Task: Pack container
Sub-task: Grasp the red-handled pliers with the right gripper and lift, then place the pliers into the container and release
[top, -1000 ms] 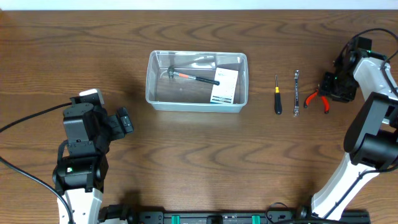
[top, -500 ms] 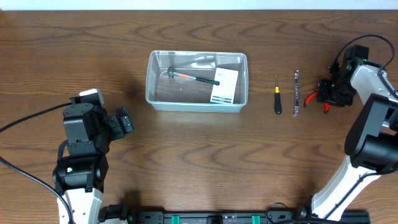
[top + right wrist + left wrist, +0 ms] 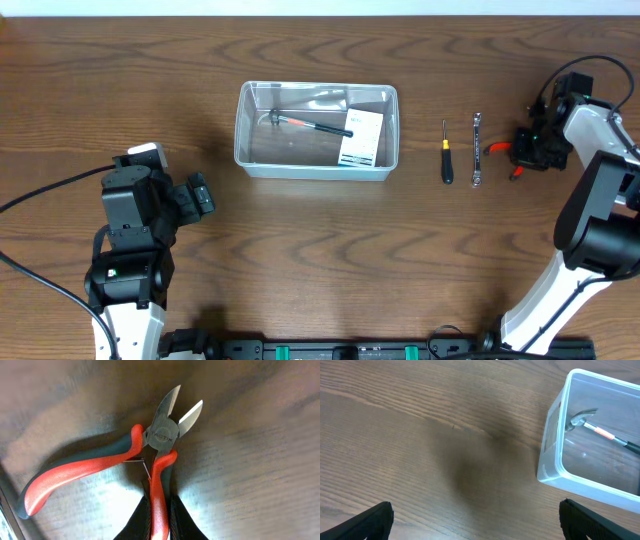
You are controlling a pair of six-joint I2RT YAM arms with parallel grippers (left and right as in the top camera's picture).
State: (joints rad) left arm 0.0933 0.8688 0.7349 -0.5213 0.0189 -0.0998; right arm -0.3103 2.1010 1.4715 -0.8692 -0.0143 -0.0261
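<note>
The card covers the other end of the container, so the right gripper will next lift, carry the pliers (image 3: 500, 149) over the container's hammer end (image 3: 283, 134), lower them inside and then let go.
The clear container (image 3: 243, 150) stands at the table's middle; it holds a small hammer (image 3: 310, 124) and a white card (image 3: 362, 138), and its corner also shows in the left wrist view (image 3: 555, 467) with the hammer (image 3: 587, 419) inside. My right gripper (image 3: 525, 152) is shut on one handle of the red-handled cutting pliers (image 3: 500, 149), whose jaws and handles are spread in the right wrist view (image 3: 162, 435), with my fingertips (image 3: 159, 517) clamped on the lower handle. My left gripper (image 3: 477, 520) is open and empty over bare wood, left of the container.
A small black-handled screwdriver (image 3: 446, 153) and a steel wrench (image 3: 477, 150) lie side by side between the container and the pliers. My left arm (image 3: 135, 225) sits at the lower left. The right arm's elbow and forearm are at the right edge.
My right gripper has come down onto the pliers and shut on one handle; the pliers have turned and shifted slightly. The left arm has not moved.
</note>
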